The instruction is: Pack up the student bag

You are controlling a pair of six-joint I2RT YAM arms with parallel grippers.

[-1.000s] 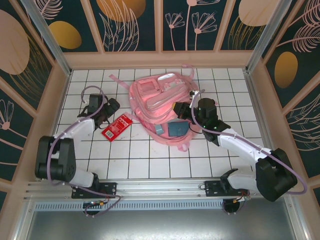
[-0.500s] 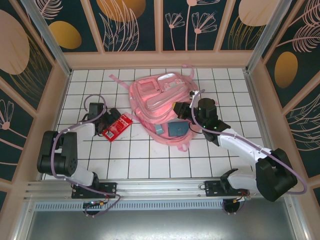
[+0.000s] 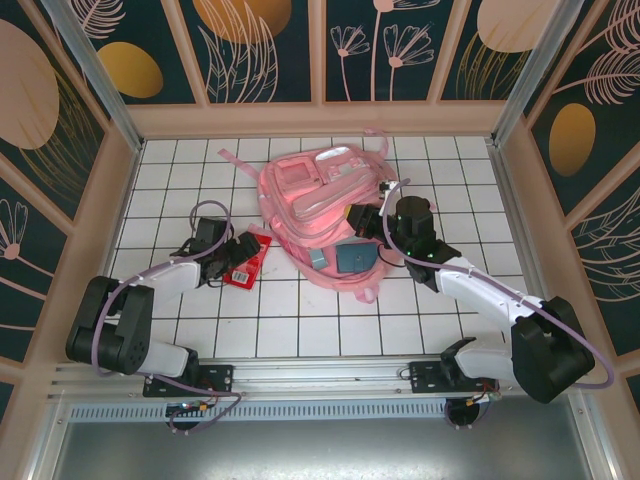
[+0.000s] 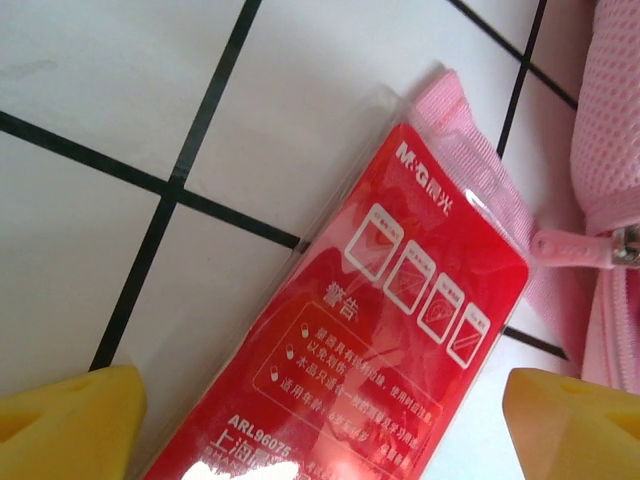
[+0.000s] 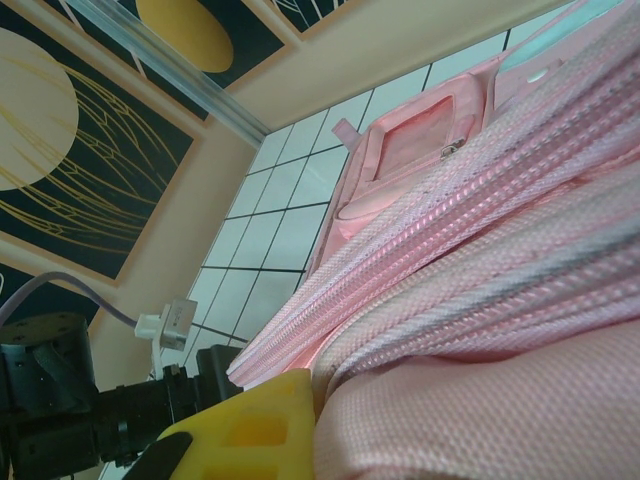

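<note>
The red packet lies flat between my left gripper's open fingers, so my left gripper should stay low and close its fingers onto the packet's near clear edge point(image 4: 228, 364) next.
The pink student bag point(image 3: 310, 205) lies in the middle of the tiled table, its opening facing the arms. My right gripper point(image 3: 362, 218) is shut on the edge of that opening. In the right wrist view one yellow finger point(image 5: 250, 430) presses against the pink mesh fabric point(image 5: 480, 250), which hides the other finger. A flat red packet point(image 3: 252, 262) with white print lies on the tiles just left of the bag. My left gripper point(image 3: 236, 258) hovers low over it, open. The yellow fingertips point(image 4: 70, 420) stand on either side of the red packet point(image 4: 400, 330), not touching it.
A teal item point(image 3: 352, 258) and a smaller blue one point(image 3: 318, 257) sit in the bag's opening. A pink strap point(image 3: 232, 160) trails toward the back left, and a strap end point(image 4: 470, 140) lies under the packet. Wooden walls point(image 3: 320, 120) enclose the table.
My left gripper has swung right and nearer, from beside the packet to directly over it. The packet now lies closer to the bag. The right arm has not moved.
</note>
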